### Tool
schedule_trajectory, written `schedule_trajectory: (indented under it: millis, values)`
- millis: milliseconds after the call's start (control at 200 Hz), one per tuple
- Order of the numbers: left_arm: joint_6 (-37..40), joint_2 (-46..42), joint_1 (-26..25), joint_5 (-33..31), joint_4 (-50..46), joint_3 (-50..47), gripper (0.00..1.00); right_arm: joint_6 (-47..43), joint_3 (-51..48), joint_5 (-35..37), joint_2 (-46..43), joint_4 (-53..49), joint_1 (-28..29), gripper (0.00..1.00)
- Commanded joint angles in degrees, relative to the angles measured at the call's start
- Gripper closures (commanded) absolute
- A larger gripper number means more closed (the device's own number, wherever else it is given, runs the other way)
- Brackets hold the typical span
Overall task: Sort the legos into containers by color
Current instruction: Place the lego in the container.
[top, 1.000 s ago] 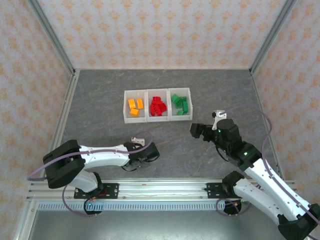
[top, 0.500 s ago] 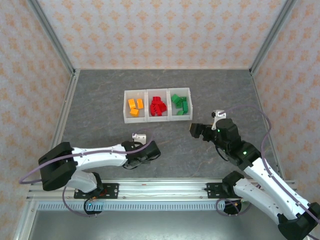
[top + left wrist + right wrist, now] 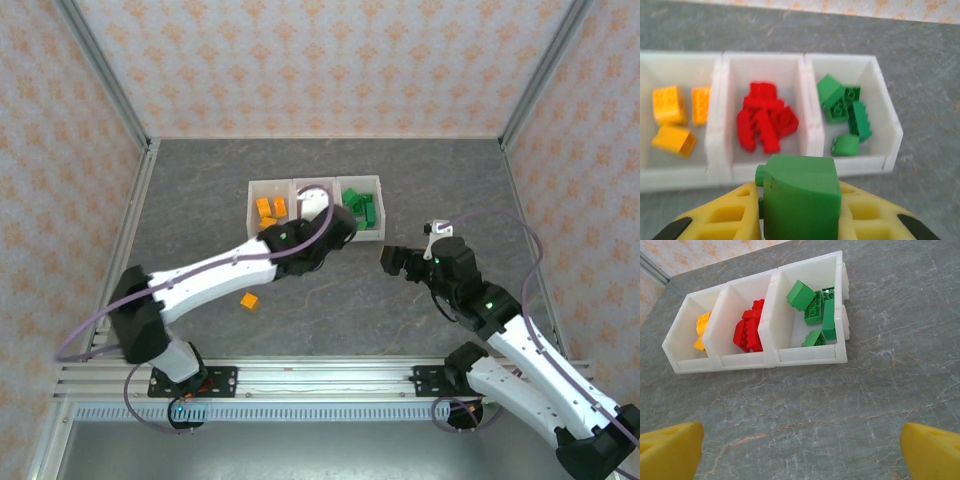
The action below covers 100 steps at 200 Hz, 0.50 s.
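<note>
The bin past the red legos has only green ones in it. My left gripper next needs to move outward over its green pile, lower and release the green lego.
My left gripper [image 3: 800, 222] is shut on a green lego [image 3: 800, 197], held just in front of the containers [image 3: 812, 145] near the wall between the middle and right bins. In the top view the left gripper [image 3: 337, 233] reaches over the containers' [image 3: 300, 181] front edge. The left bin holds orange legos [image 3: 670, 105], the middle one red legos [image 3: 767, 122], the right one green legos [image 3: 845, 107]. One orange lego [image 3: 249, 299] lies loose on the table. My right gripper [image 3: 393, 262] hovers open, right of and nearer than the bins, nothing between its fingers [image 3: 670, 452].
The right wrist view takes in the row of bins [image 3: 810, 354] from the near right, with bare grey table between them and the right gripper [image 3: 800, 452]. Patterned walls and metal posts [image 3: 105, 75] close in the table on three sides.
The left arm has swung from the table's near edge up to the bins, carrying the green lego. The loose orange lego lies uncovered where the arm was. The right arm has stayed still.
</note>
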Motion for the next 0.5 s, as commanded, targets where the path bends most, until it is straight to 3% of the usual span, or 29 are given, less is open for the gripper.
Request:
schedule_trajectory:
  millis: [0, 115, 325, 496]
  values:
    - [12.0, 8.2, 3.5, 2.5, 4.4, 8.1, 0.92, 0.9, -0.3, 2.5, -2.0, 0.3, 0.4, 0.00]
    - [14.9, 19.4, 7.0, 9.6, 2.6, 20.4, 0.93, 1.0, -0.3, 2.9, -3.1, 0.4, 0.4, 0.00]
    - [16.9, 37.7, 9.2, 16.7, -6.6, 41.8, 0.91, 0.9, -0.5, 2.4, -3.4, 0.8, 0.4, 0.00]
    - [17.6, 43.6, 9.7, 19.9, -7.4, 46.5, 0.91, 0.3, -0.6, 0.1, -2.6, 1.1, 0.4, 0.00]
